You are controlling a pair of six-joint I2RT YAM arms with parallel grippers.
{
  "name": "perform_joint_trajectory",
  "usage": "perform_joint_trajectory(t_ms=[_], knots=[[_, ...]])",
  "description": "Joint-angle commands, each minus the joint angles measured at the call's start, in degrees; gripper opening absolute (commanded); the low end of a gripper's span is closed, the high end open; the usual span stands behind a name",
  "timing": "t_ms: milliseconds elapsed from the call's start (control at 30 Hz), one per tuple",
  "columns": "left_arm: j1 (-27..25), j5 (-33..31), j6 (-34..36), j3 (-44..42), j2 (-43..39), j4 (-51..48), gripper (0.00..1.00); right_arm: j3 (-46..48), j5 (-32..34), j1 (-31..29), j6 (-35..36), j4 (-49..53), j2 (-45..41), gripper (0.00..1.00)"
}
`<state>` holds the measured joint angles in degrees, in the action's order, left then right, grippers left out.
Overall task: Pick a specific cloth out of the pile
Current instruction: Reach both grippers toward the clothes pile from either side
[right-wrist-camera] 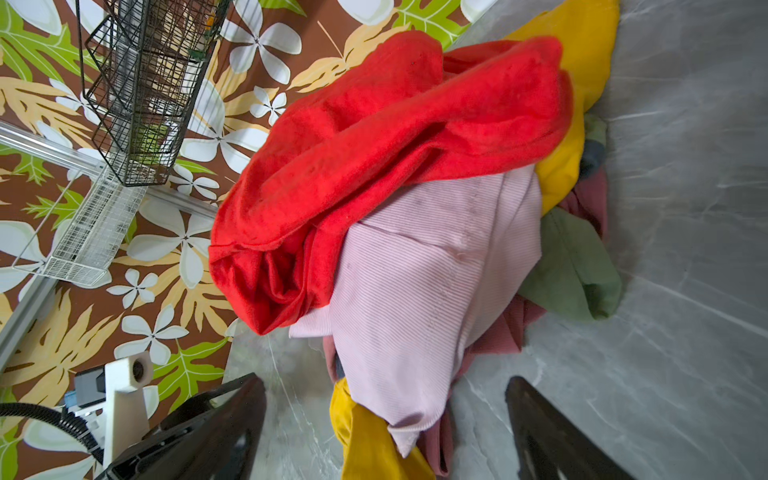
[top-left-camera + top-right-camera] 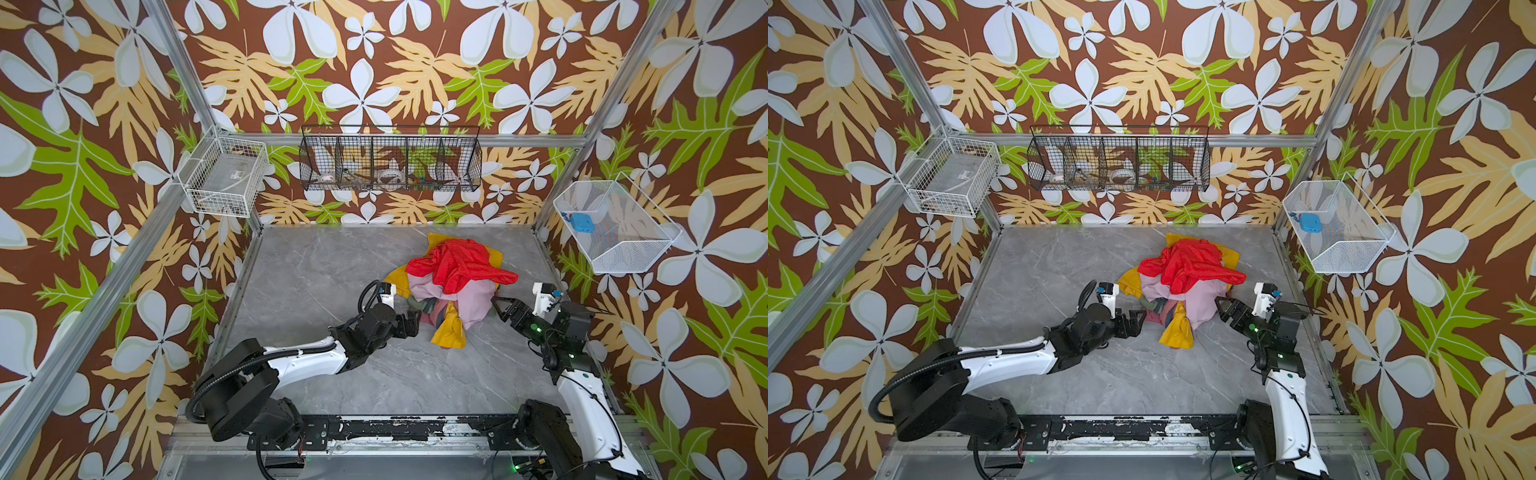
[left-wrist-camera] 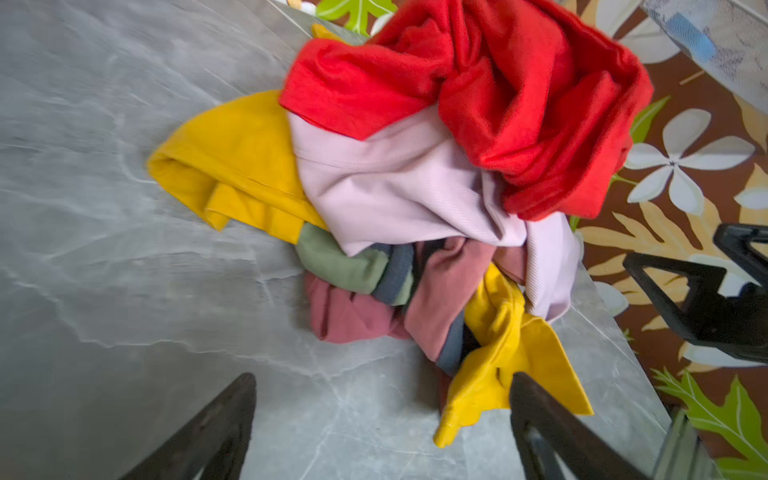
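Next, my left gripper will advance onto the piece of the salmon pink cloth beside the mustard sleeve, fingers astride, and close, because the piece hangs bare below the lilac garment's hem just ahead of it.
The pile (image 2: 457,266) sits on the grey table right of centre, with a red garment on top and lilac and mustard ones under it. The cloth (image 3: 345,320) is salmon pink. It lies mostly buried at the bottom of the pile, with folds poking out under the lilac garment (image 1: 415,291) and beside an olive piece (image 1: 573,270). My left gripper (image 3: 384,378) is open, above the table just left of the pile, with a mustard sleeve (image 3: 498,374) by one finger. My right gripper (image 1: 386,380) is open at the pile's right side, its jaws empty.
A white wire basket (image 2: 224,178) hangs on the left wall and a black wire rack (image 2: 390,160) on the back wall. A white mesh basket (image 2: 615,224) with a blue item hangs on the right. Bare marble table (image 2: 311,291) lies left of and in front of the pile.
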<state>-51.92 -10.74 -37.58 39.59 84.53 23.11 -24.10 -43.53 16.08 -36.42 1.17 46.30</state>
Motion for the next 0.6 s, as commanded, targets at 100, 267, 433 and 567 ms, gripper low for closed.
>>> perform_joint_trajectory(t_ms=[100, 267, 433, 567], knots=[[-1.7, 6.1, 0.0, 5.5, 6.6, 2.2, 0.89, 1.3, -3.8, -0.2, 0.4, -1.7, 0.8, 0.84], [-1.7, 6.9, -0.9, 10.3, 12.2, 2.6, 0.77, 1.3, -3.7, -1.1, 0.7, -0.6, 0.4, 0.84], [-1.8, 8.1, 0.8, 16.6, 17.7, -0.4, 0.69, 1.0, -3.2, -1.5, 1.4, 0.7, 0.6, 0.84], [-1.8, 9.5, 0.8, 20.9, 21.0, -3.1, 0.60, -0.2, -2.6, -1.5, 2.5, 2.8, 0.5, 0.84]])
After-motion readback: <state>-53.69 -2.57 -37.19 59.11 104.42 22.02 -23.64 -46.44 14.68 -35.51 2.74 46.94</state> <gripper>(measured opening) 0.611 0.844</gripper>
